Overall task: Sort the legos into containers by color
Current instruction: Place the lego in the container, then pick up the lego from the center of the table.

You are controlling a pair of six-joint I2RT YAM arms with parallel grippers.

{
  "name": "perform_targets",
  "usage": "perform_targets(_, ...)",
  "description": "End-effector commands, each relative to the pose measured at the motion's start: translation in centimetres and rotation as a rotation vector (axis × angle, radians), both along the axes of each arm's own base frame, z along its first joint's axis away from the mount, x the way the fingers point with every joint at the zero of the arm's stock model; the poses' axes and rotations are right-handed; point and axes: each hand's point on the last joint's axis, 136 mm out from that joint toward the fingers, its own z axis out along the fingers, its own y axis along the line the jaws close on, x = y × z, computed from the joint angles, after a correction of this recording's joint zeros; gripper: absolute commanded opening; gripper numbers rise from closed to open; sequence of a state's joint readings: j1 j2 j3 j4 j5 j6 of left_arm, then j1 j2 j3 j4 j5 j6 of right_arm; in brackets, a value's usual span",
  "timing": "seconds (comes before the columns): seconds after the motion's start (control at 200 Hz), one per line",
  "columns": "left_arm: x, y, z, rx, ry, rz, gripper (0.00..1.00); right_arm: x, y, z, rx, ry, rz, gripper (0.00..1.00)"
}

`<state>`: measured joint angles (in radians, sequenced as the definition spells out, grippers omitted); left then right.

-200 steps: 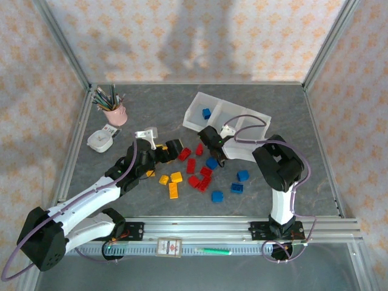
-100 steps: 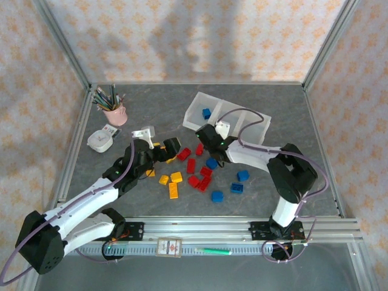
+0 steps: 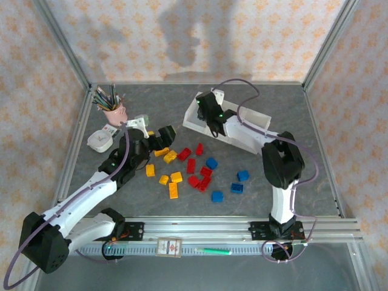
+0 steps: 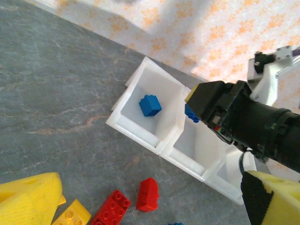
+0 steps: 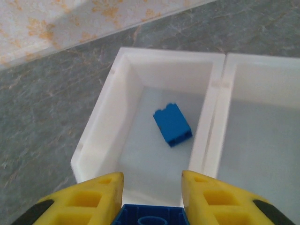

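Observation:
The lego in my right gripper moves away from the tray's divider and over the end compartment's bottom next for release, since a blue lego already lies in that compartment.
My right gripper point(image 3: 209, 114) hangs over the left compartment of the white tray point(image 3: 191, 126), shut on a blue lego point(image 5: 150, 218) between its yellow fingers point(image 5: 89, 199). From the left wrist view that held blue lego point(image 4: 191, 113) sits just above the wall between the left and middle compartments. One blue lego point(image 5: 172, 124) lies inside the left compartment point(image 4: 135, 130). My left gripper point(image 3: 164, 134) is open and holds nothing, above the left side of the pile. Red legos point(image 3: 191, 165), blue legos point(image 3: 236, 188) and yellow legos point(image 3: 173, 190) lie scattered on the grey table.
A pink cup of pencils point(image 3: 114, 113) and a small white round dish point(image 3: 100, 142) stand at the back left. The tray's middle compartment point(image 5: 262, 140) holds nothing that I can see. The right arm's cable point(image 3: 242, 91) loops over the tray. Metal frame rails border the table.
My right gripper has travelled from the pile up and back to above the tray's left compartment, carrying the blue lego. My left gripper has drifted slightly left and back.

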<state>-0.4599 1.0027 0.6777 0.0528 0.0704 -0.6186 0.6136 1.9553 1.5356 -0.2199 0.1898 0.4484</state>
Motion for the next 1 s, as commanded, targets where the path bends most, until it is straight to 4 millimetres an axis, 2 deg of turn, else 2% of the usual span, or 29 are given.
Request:
perform_targets(0.0, 0.8, 0.5, 0.9, 0.009, -0.017, 0.0, 0.99, 2.0, 0.4, -1.7, -0.077, 0.029, 0.032, 0.24)
perform_targets(0.18, 1.6, 0.9, 0.6, 0.004, -0.011, 0.009, 0.99, 5.3, 0.7, -2.9, -0.079, 0.028, 0.035, 0.24)
perform_targets(0.31, 2.1, 0.9, 0.5, 0.003, -0.003, 0.009, 0.99, 7.5, 1.1, -3.5, -0.09, 0.022, 0.032, 0.31)
perform_targets(0.34, 2.1, 0.8, 0.5, 0.002, -0.002, 0.004, 0.99, 7.9, 1.0, -3.6, -0.094, 0.028, 0.029, 0.35)
perform_targets(0.395, 2.2, 0.8, 0.6, 0.001, -0.002, 0.003, 0.99, 8.3, 1.3, -3.4, -0.095, 0.032, 0.035, 0.5)
perform_targets(0.516, 2.1, 0.8, 0.8, -0.002, -0.009, 0.004, 0.99, 8.2, 2.0, -1.5, -0.058, 0.006, 0.069, 0.62)
perform_targets(0.636, 1.9, 0.8, 0.7, -0.002, -0.004, -0.003, 0.99, 6.7, 2.3, 1.5, 0.004, -0.026, 0.099, 0.65)
perform_targets(0.751, 1.7, 0.7, 0.9, -0.003, -0.001, -0.008, 0.99, 3.8, 2.8, 3.9, 0.046, -0.055, 0.153, 0.69)
perform_targets(0.896, 1.0, 0.1, 0.8, -0.029, -0.004, -0.051, 0.99, -0.2, 2.3, 3.3, 0.008, -0.015, 0.185, 0.74)
perform_targets(0.996, 0.3, -0.3, 0.2, -0.041, 0.01, -0.081, 0.99, -3.1, 1.3, 2.3, -0.011, 0.026, 0.188, 0.76)
